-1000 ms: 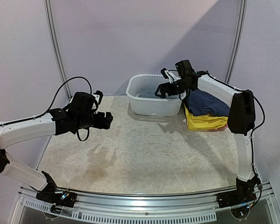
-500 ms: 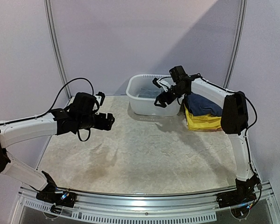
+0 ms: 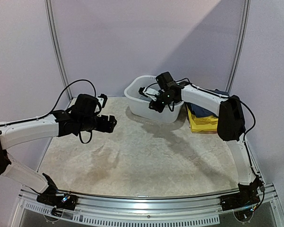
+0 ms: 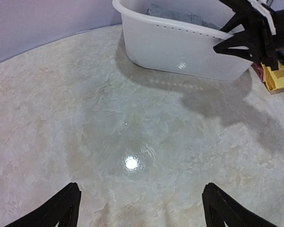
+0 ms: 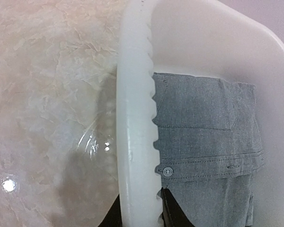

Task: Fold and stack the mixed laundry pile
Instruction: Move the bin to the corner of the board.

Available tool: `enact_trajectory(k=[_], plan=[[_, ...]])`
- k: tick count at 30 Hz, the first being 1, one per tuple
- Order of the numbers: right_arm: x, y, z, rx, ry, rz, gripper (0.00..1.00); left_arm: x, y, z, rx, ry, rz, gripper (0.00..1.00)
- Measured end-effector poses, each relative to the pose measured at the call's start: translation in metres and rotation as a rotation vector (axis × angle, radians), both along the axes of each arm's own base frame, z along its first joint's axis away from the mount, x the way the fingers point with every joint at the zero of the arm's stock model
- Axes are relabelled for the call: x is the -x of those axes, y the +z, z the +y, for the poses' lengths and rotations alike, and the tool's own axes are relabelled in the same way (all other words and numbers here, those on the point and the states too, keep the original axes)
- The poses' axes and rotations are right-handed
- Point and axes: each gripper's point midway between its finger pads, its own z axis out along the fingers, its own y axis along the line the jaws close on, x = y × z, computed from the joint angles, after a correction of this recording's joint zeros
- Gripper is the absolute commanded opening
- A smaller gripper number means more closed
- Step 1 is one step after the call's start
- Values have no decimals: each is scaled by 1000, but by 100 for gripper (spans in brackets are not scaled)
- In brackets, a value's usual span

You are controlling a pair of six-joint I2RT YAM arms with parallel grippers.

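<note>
I will next move my left gripper over the basin's rim, then down to close on the grey shirt's pocket end.
The grey shirt lies flat inside the white plastic basin (image 5: 132, 118), button and placket showing. My right gripper (image 5: 139, 210) is shut on the basin's scalloped rim, one finger outside and one inside against the shirt. From above, the basin (image 3: 149, 109) sits tilted at the back centre with the right gripper (image 3: 156, 101) on its near rim. A folded stack sits to its right, navy cloth (image 3: 202, 109) over yellow cloth (image 3: 203, 124). My left gripper (image 3: 111, 124) hovers open over the bare table at the left, its fingers (image 4: 68, 201) wide apart and empty.
The left wrist view shows the basin (image 4: 180, 47) and the right gripper (image 4: 239, 40) ahead, with a yellow corner (image 4: 281, 75) of the stack beyond. The marbled table (image 3: 146, 156) ends at a metal rail in front. Grey walls and curved poles stand behind.
My right gripper swung left from above the basin's right side to its near rim and closed on it. The basin now sits tilted and shifted slightly left. The left arm barely moved.
</note>
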Motion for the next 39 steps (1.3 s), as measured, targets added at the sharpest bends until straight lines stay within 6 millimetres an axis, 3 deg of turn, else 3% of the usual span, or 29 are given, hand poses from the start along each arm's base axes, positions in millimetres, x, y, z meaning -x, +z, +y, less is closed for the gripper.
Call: enact_trajectory(k=[5,11,15,19,23,29,32,35,39], plan=[[13,1,7,10,12,-46,21,-4,10,5,-28,14,-13,91],[49,1,0,29,18,-46,19,-21,67,4,0,18,-93,91],[81,2,4,52,26,-45,19,-35,116,-12,29,-21,-155,89],[121,2,13,63,64,-35,19,-53,130,-40,21,-111,-149,87],[166,2,24,69,123,-17,19,-65,110,-64,-20,-195,-76,87],[230,3,39,69,212,-1,22,-66,53,-83,-98,-297,85,85],[253,4,42,68,231,6,35,-66,31,-89,-130,-331,155,85],[270,13,42,40,236,8,64,-66,5,-92,-167,-346,231,83],[277,31,34,-2,210,-7,76,-56,-25,-88,-218,-356,332,86]])
